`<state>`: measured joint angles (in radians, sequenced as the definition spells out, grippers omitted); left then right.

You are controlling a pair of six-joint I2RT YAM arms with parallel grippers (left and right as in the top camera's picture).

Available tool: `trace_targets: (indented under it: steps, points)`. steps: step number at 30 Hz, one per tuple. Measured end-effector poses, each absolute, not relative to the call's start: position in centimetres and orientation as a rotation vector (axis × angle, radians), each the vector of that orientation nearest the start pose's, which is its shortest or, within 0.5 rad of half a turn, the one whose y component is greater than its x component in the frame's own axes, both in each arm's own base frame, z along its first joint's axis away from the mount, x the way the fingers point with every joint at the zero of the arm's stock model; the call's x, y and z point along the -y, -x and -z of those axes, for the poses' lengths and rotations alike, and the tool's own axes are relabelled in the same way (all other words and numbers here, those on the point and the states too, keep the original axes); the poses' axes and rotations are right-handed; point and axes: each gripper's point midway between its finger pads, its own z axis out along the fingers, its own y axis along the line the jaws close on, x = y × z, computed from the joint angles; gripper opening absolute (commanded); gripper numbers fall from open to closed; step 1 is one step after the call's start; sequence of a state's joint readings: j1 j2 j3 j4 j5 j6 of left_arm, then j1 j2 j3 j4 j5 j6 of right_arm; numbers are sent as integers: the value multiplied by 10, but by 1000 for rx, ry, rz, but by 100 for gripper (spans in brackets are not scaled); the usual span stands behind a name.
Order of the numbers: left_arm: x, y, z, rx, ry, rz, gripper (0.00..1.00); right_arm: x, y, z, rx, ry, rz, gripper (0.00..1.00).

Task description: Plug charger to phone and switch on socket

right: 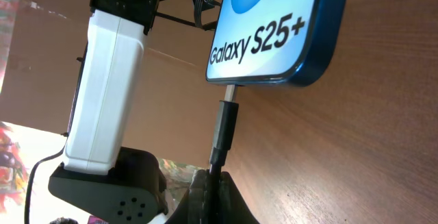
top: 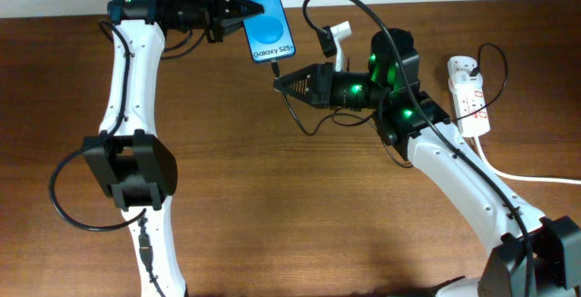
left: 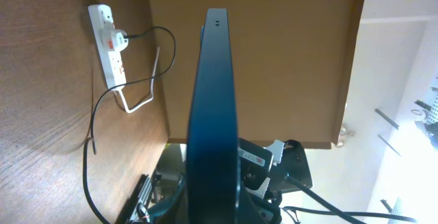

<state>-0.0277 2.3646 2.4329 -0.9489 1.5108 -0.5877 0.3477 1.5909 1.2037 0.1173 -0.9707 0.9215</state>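
The left gripper carries the phone (top: 267, 22) back and down to the bare wood between my arms next and releases it, since that patch lies clear.
The phone (top: 267, 22), blue screen reading "Galaxy S25+", is held up off the table at the back by my left gripper (top: 238, 11), which is shut on its far end. In the left wrist view the phone (left: 215, 107) shows edge-on. My right gripper (top: 283, 83) is shut on the charger cable (right: 213, 166) just behind its plug (right: 226, 118). The plug's metal tip touches the phone's lower edge (right: 274, 46) at the port. The white socket strip (top: 469, 94) lies at the right; it also shows in the left wrist view (left: 109, 42).
The charger cable (top: 309, 124) loops under my right arm. The socket's thick white cord (top: 526, 177) runs off right. A white adapter (top: 339, 34) sits plugged into the socket strip. The table's back edge is just behind the phone.
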Motion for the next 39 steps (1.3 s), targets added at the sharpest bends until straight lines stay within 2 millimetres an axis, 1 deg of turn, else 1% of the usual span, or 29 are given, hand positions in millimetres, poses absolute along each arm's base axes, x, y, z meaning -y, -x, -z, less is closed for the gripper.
trace_targets:
  steps: [6, 14, 26, 28, 32, 39]
  points:
    - [186, -497, -310, -2215, -104, 2114, 0, -282, -365, -291, -2121, 178, -1714, 4]
    - [187, -497, -310, -2215, -110, 2114, 0, -272, -369, -290, -2125, 158, -1718, 4]
    - [188, -497, -310, -2217, -111, 2108, 0, -272, -370, -294, -2105, 161, -1726, 4]
    - [190, -497, -309, -2220, -114, 2104, 0, -273, -370, -294, -2103, 161, -1728, 4]
    - [200, -495, -307, -2233, -135, 2095, 0, -274, -368, -291, -2112, 157, -1734, 4]
    - [203, -494, -306, -2240, -136, 2089, 0, -274, -368, -291, -2116, 153, -1736, 4]
